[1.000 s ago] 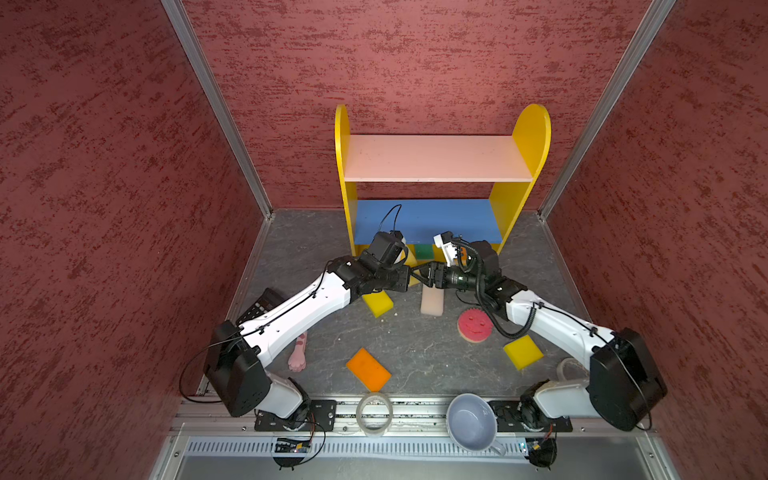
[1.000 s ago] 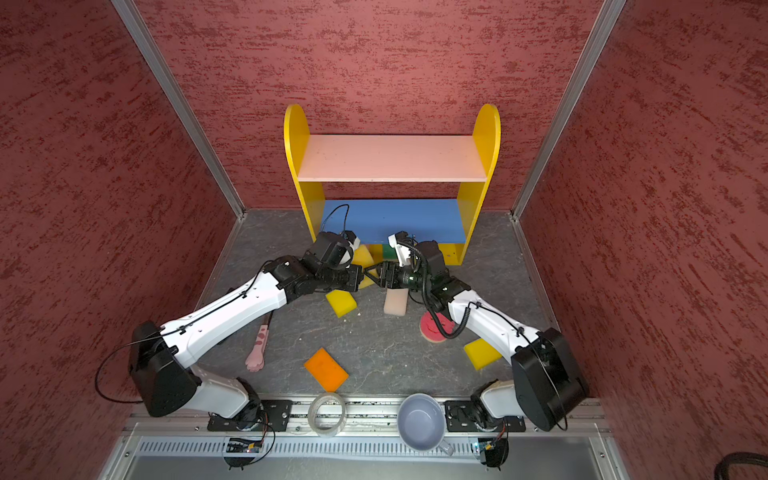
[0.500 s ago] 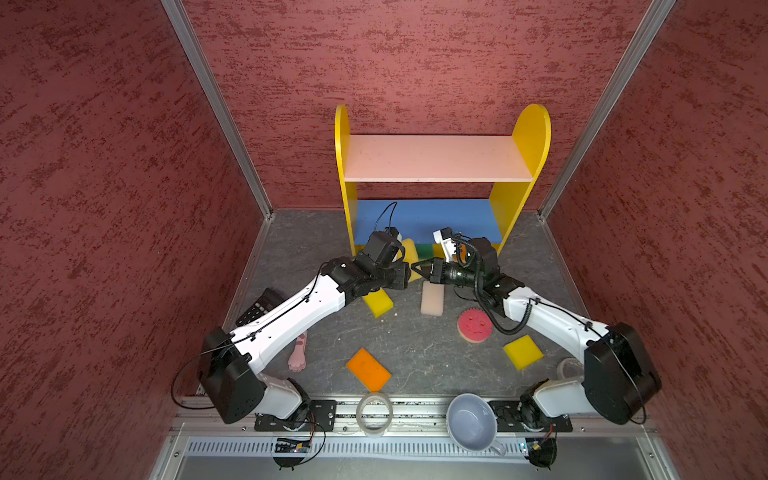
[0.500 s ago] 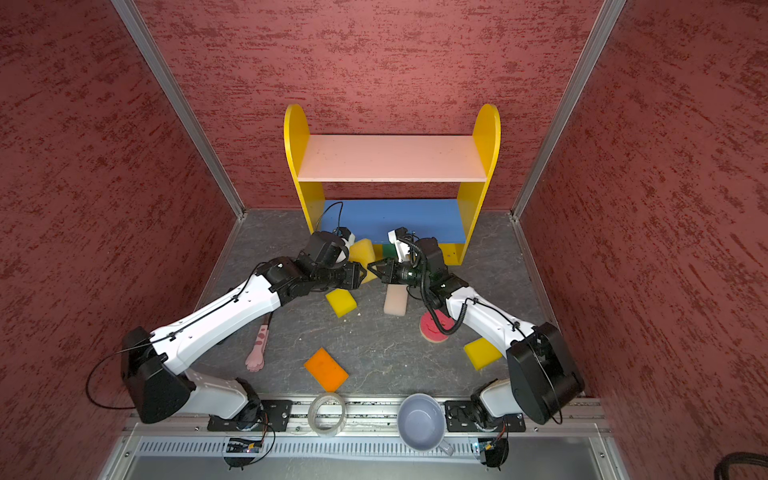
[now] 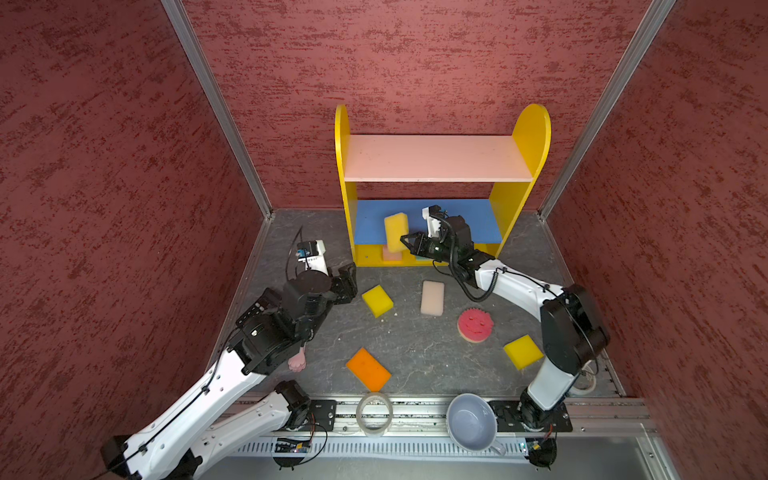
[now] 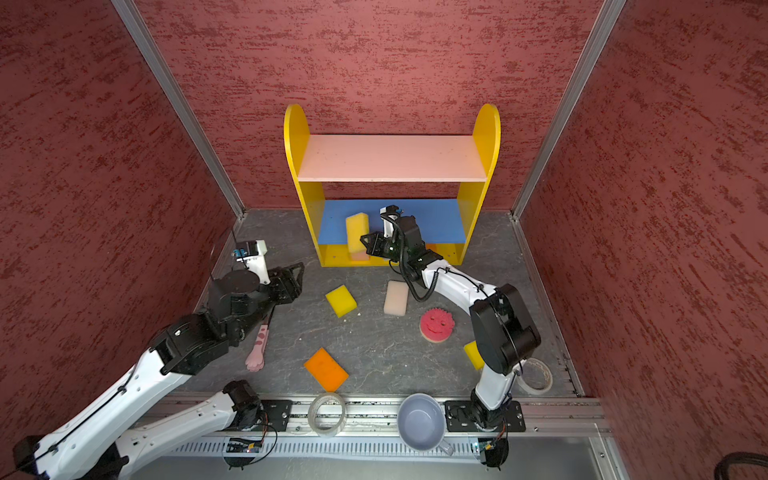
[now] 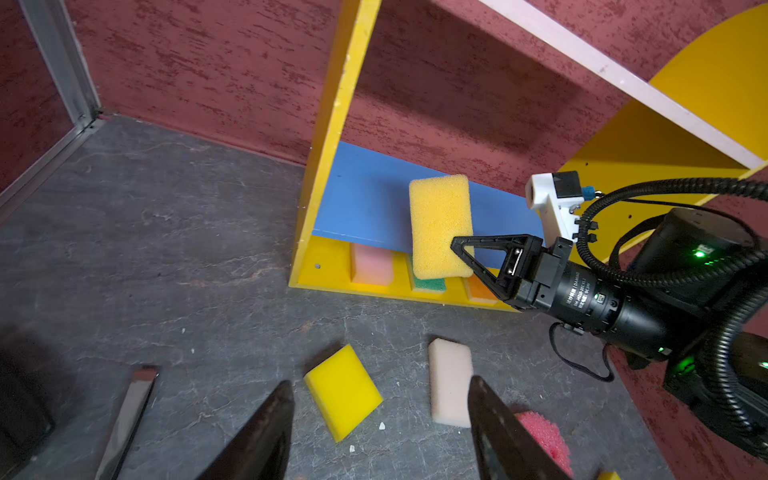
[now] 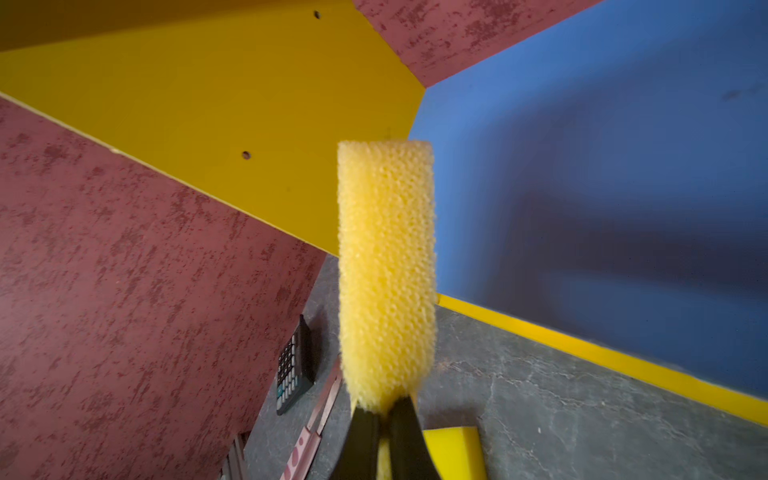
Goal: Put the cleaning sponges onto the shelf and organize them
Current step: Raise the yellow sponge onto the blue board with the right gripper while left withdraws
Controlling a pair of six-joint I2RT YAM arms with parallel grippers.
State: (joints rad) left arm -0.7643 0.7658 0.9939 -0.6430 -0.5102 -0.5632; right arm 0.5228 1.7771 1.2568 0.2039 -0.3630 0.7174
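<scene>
Next, the right gripper moves outward and down and releases the porous yellow sponge on the blue middle board (image 5: 377,225) (image 8: 488,192), by the yellow side panel, where the board is bare.
The shelf (image 5: 440,158) stands at the back wall, with pink (image 7: 371,264), green (image 7: 428,284) and orange (image 7: 480,291) sponges on its yellow base. My right gripper (image 5: 406,241) (image 8: 384,409) is shut on a porous yellow sponge (image 5: 395,230) (image 8: 386,270), held on edge over the blue middle board (image 6: 436,220). My left gripper (image 5: 348,279) (image 7: 380,384) is open and empty, high at the left. On the floor lie a yellow sponge (image 5: 377,300), a white one (image 5: 432,297), a round red smiley one (image 5: 475,325), another yellow one (image 5: 523,351) and an orange one (image 5: 368,369).
A pink paw stick (image 6: 257,345) lies under the left arm. Tape rolls (image 5: 374,413) (image 6: 536,376) and a grey mug (image 5: 471,422) sit along the front rail. A calculator (image 8: 293,370) lies by the left wall. Red walls close three sides.
The left gripper opened, let go of the yellow sponge and drew back to the left. The right gripper shut on that sponge and raised it to the blue board.
</scene>
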